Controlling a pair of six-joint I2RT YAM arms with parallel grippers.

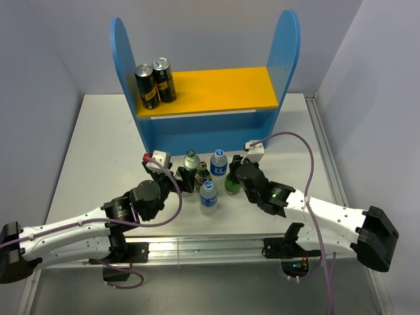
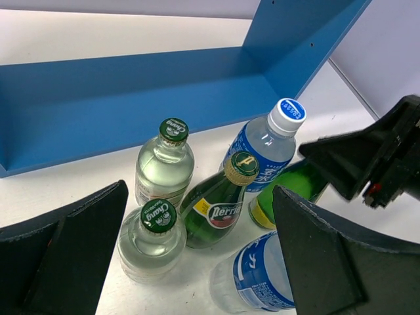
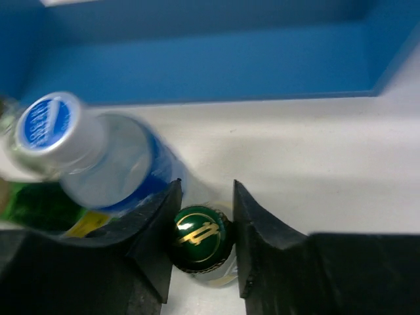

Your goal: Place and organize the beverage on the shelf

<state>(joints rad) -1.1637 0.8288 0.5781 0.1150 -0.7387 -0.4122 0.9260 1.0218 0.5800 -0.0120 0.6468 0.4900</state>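
The orange board's bare end [image 1: 258,93] lies above and outward of the robot's right gripper, so the right gripper will rise outward onto it and release the bottle clear of the cans.
The blue shelf [image 1: 200,131] with an orange upper board stands at the back. Six bottles cluster on the table in front of it. My left gripper [image 1: 182,180] is open over them. In the left wrist view its fingers [image 2: 72,249] stand either side of a squat clear green-capped bottle [image 2: 152,239], a dark green bottle [image 2: 213,207] and a water bottle [image 2: 259,275]. A second squat bottle [image 2: 165,164] and a second water bottle [image 2: 266,141] stand behind. My right gripper [image 3: 205,213] is shut on the cap of the other dark green bottle [image 3: 199,239], which also shows in the top view [image 1: 231,185].
Two dark cans [image 1: 155,82] stand on the left of the orange board. The shelf's lower level [image 2: 131,98] shows nothing on it. Grey walls close in on the table at left and right. A metal rail [image 1: 210,246] runs along the near edge.
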